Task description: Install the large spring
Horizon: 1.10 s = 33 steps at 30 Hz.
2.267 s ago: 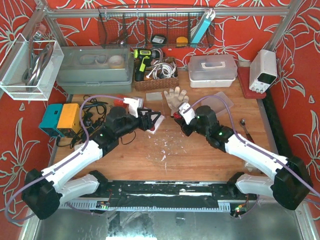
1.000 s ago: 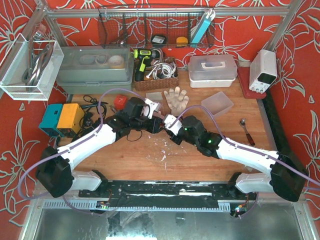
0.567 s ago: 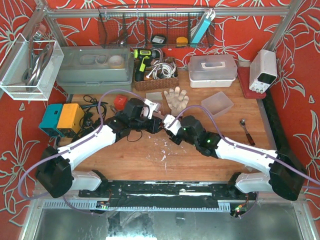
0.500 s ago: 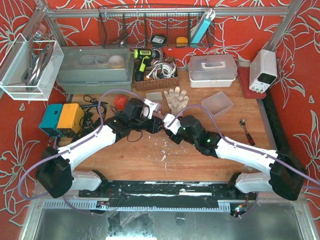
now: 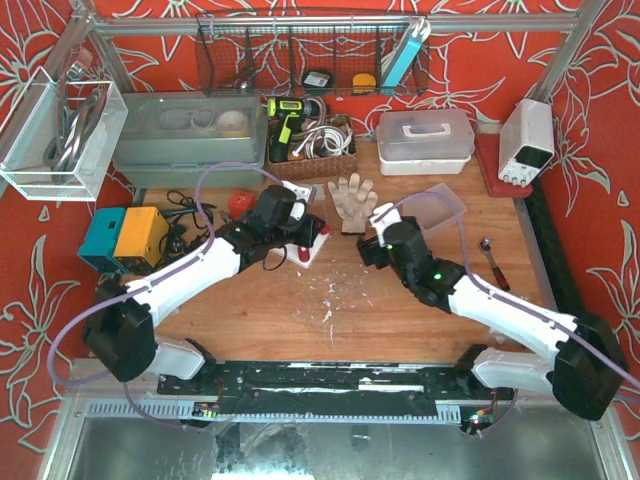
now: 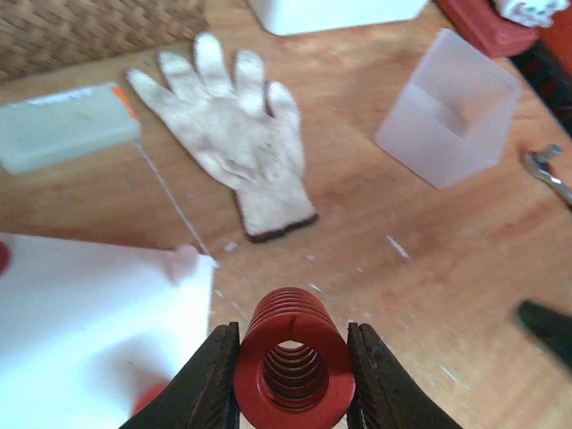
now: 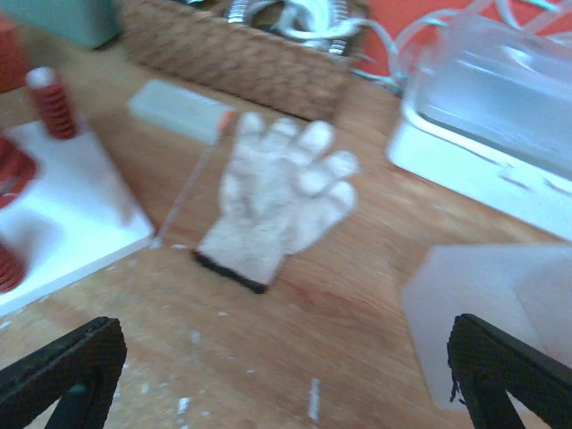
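My left gripper should next carry the spring outward over the plate's bare peg by the glove, lower it and release, as that peg is outward and below.
The large spring [image 6: 293, 357] is a red coil seen end-on, clamped between the black fingers of my left gripper [image 6: 293, 380]. It hangs over bare wood just right of the white base plate [image 6: 80, 313]. From above, my left gripper [image 5: 306, 238] sits at that plate [image 5: 319, 243]. My right gripper [image 7: 286, 384] is open and empty, its fingertips [image 7: 63, 375] far apart; from above it [image 5: 372, 242] stands to the right of the plate. In the right wrist view the plate [image 7: 71, 223] carries a small red spring [image 7: 52, 103] upright on a peg, and more red coils [image 7: 11, 170] at the frame's edge.
A white work glove [image 5: 351, 200] lies behind the grippers, a clear plastic tub [image 5: 435, 208] to its right and a wrench [image 5: 492, 262] further right. A wicker basket [image 5: 310, 160], a white lidded box [image 5: 424, 140] and a grey bin [image 5: 190, 140] line the back.
The two grippers were together at mid-table. The right one has opened and drawn back to the right, while the left has swung toward the white plate with the spring.
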Tool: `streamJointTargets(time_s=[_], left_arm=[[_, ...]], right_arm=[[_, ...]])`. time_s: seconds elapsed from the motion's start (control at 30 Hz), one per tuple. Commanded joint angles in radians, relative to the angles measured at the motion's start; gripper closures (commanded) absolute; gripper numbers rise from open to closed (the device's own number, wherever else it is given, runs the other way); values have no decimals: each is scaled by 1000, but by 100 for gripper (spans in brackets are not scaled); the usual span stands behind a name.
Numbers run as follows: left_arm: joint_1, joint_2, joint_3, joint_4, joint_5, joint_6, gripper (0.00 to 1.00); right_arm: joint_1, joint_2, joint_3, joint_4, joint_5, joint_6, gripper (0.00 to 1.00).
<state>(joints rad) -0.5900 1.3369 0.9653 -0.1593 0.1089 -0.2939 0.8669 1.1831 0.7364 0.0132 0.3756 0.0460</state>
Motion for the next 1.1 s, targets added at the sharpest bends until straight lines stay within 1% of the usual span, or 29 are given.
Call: streamJointTargets(time_s=[0.0,0.1,0.23,0.33,0.6,0.83,1.07], left_arm=[[4,77,80,-21,-183,56,100],[4,136,140,-52,-232,79,100],[7,198,196,-73,-283,105,100],[14,242,232,-80,-269,108,100],[19,353,311,-142,-227,110,100],[21,392,335,-171,-233,115,100],[28,408,330,-165,-247,119,100]], right_arm=[[-104,-115,-77,-26,58,178,1],[-151,-187,-148,10,54,208,1],[-164,-257,-188,27,86,218,1],[-165,-282,-208,50,85,216,1],[-167,-288,-205,41,86,215,1],[-166,-293,-206,39,85,210,1],[-168,-299,-207,41,85,209,1]])
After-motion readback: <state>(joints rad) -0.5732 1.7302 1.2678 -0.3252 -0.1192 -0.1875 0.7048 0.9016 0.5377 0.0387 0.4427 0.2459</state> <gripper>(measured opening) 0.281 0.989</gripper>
